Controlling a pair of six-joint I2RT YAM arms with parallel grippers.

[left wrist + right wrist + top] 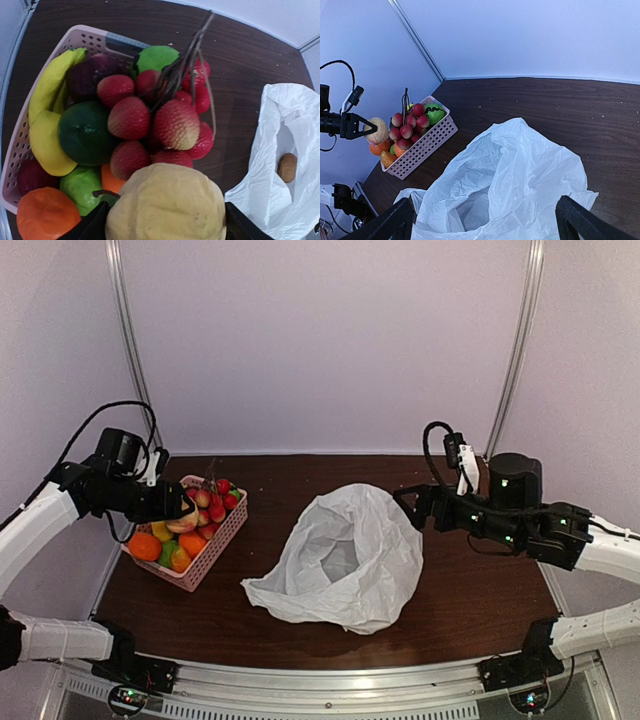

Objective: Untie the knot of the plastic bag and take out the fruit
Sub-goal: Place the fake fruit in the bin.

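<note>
My left gripper moves down and to its left in the top view and releases next, since the green fruit (168,551) beside the orange lies that way.
The white plastic bag (345,555) lies crumpled on the brown table with its mouth gaping open (515,175). The knot is out of view. A small brown fruit (287,167) rests inside the bag (280,150). My left gripper (185,510) hangs over the pink basket (215,560), shut on a pale yellow round fruit (167,205) that fills the space between its fingers (165,220). My right gripper (408,502) hovers at the bag's right edge, wide open (485,220), with only bag plastic below it.
The pink basket (85,35) holds a bunch of red lychees (165,120), bananas (47,125), oranges (45,215) and green fruit (85,132). It stands at the table's left edge by the wall. Bare table lies behind the bag.
</note>
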